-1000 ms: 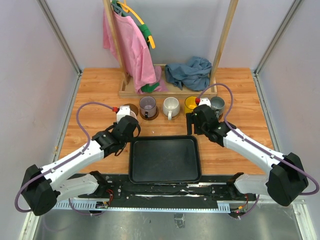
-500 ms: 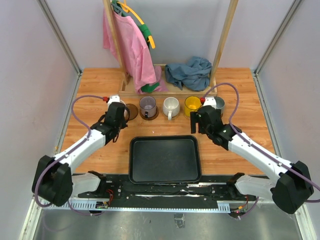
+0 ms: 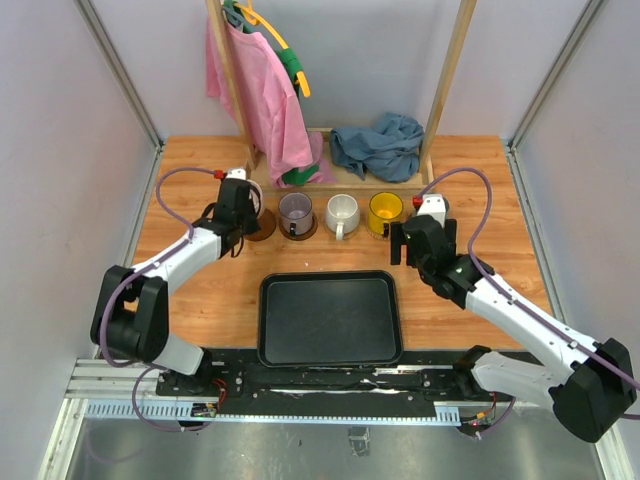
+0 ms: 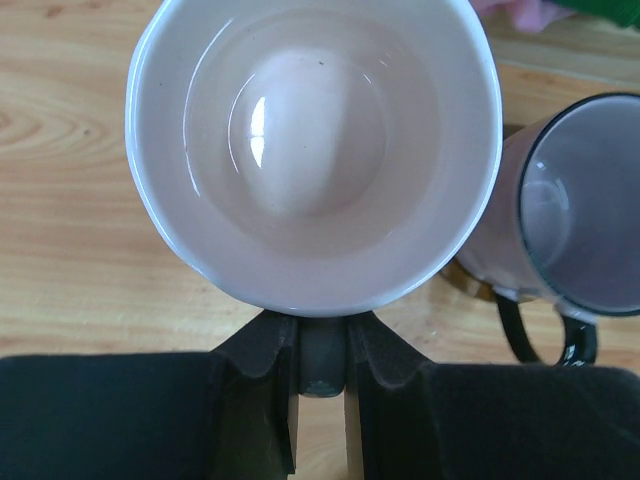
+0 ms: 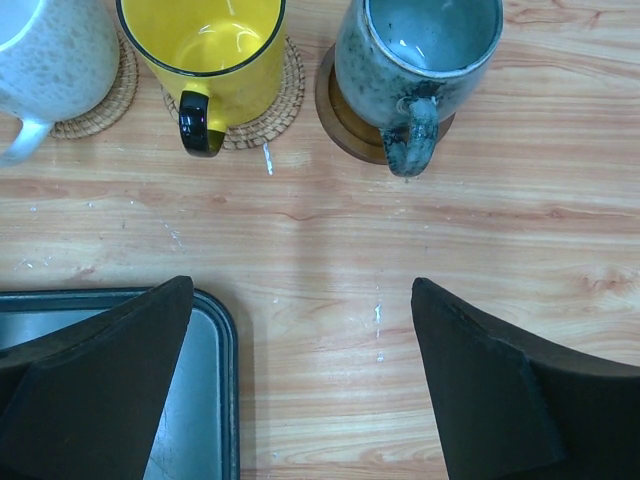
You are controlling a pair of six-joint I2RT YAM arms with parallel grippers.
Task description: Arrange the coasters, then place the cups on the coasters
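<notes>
My left gripper shifts toward the purple-grey cup next and lowers the pink cup to release it there, since the dark brown coaster (image 3: 263, 225) is still uncovered.
My left gripper (image 4: 322, 340) (image 3: 239, 205) is shut on the handle of the pink cup (image 4: 315, 150), at the left end of the row over a dark brown coaster (image 3: 265, 224). I cannot tell if the cup rests on it. The purple-grey cup (image 4: 580, 220) (image 3: 296, 211) stands beside it on a dark coaster. The white cup (image 5: 50, 55) and yellow cup (image 5: 205, 45) stand on tan woven coasters (image 5: 285, 95). The grey-blue cup (image 5: 420, 45) stands on a dark brown coaster (image 5: 345, 120). My right gripper (image 5: 300, 290) (image 3: 413, 238) hangs open and empty, on the near side of the yellow and grey-blue cups.
The black tray (image 3: 330, 320) lies near the front between the arms, its corner (image 5: 215, 330) under my right gripper's left finger. Behind the row of cups stands a wooden rack base (image 3: 335, 182) with a pink cloth (image 3: 265, 100) and a blue cloth (image 3: 380, 145).
My left arm has carried the pink cup a little further back at the left end of the row. My right gripper has stayed open and moved to the right.
</notes>
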